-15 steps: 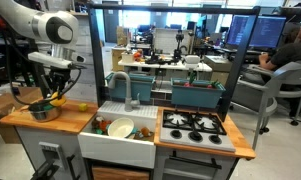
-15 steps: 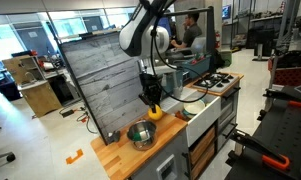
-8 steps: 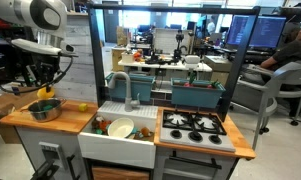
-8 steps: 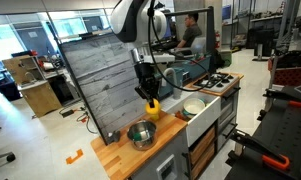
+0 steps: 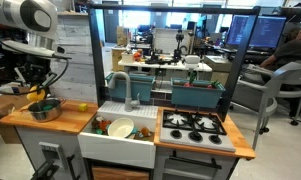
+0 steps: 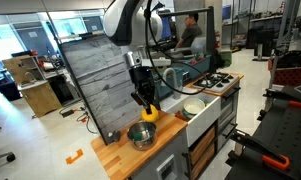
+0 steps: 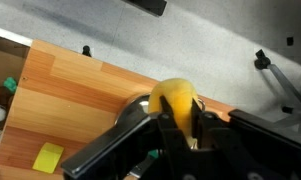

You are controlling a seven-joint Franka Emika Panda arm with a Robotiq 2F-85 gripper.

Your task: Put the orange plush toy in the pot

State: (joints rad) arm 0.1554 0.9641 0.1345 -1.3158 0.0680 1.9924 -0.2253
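The toy covers the pot's rim, so my gripper needs to move slightly toward the pot's middle (image 5: 45, 105) next, before it opens.
My gripper (image 7: 180, 112) is shut on the yellow plush toy (image 7: 174, 98), which bulges out between the fingers. In both exterior views the gripper (image 6: 146, 105) holds the toy (image 6: 148, 114) in the air just above the pot (image 6: 140, 136). The pot is a shiny silver round pot on the wooden counter; it also shows in an exterior view (image 5: 44, 111) with the toy (image 5: 39, 91) above it. In the wrist view only a sliver of the pot's rim (image 7: 138, 100) shows behind the fingers.
A white bowl (image 5: 121, 128) lies in the white sink (image 5: 117, 143) beside the counter, with a stove (image 5: 193, 124) further along. A small yellow item (image 5: 83, 106) sits on the counter. A grey slatted board (image 6: 95, 75) stands behind the pot. A yellow square (image 7: 48, 157) lies on the wood.
My gripper has carried the toy sideways along the counter, away from the sink, to a spot over the pot. The pot has not moved.
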